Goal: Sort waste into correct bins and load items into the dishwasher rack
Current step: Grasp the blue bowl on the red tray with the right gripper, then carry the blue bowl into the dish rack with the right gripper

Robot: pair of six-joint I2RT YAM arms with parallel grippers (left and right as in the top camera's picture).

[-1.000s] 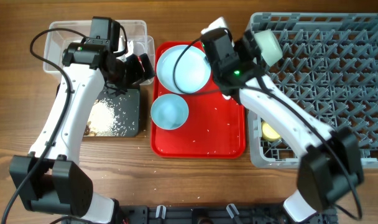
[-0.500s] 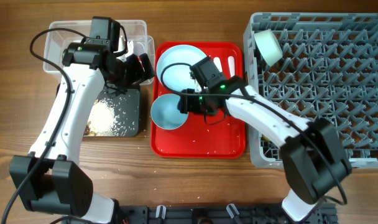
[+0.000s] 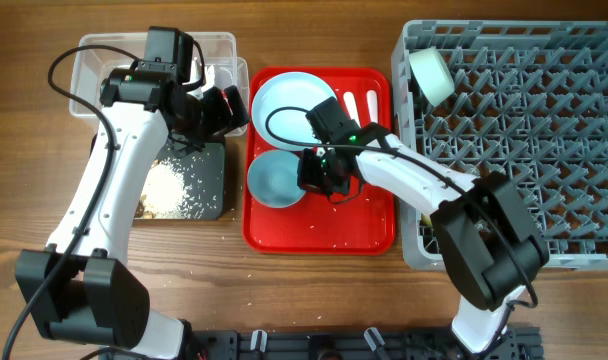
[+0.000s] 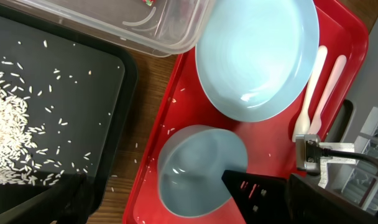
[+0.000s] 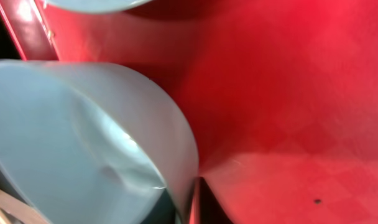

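The robot's right gripper is going to lift the bowl over the rack's tray-side first, then tilt and lower it, to get the bowl beside the second bowl in the rack.
A pale blue-green bowl (image 3: 272,180) sits on the red tray (image 3: 356,226), below the pale blue plate (image 3: 289,105). My right gripper (image 3: 312,170) is shut on the bowl's right rim. In the right wrist view that rim (image 5: 188,180) is pinched between my dark fingers. A second bowl (image 3: 431,75) rests on its side in the grey dishwasher rack (image 3: 524,150). White utensils (image 3: 360,103) lie at the tray's top right. My left gripper (image 3: 222,112) hangs open and empty between the clear tub (image 3: 104,62) and the black tray (image 3: 210,165).
Rice-like food scraps (image 3: 169,190) lie heaped in the black tray, and a few grains dot the red tray. The clear tub's corner (image 4: 145,31) holds some waste. The rack fills the right side, its left wall close to the red tray.
My right arm swung from the rack's left edge down onto the red tray and closed on the bowl's rim. The bowl shifted slightly right. The left arm has not moved.
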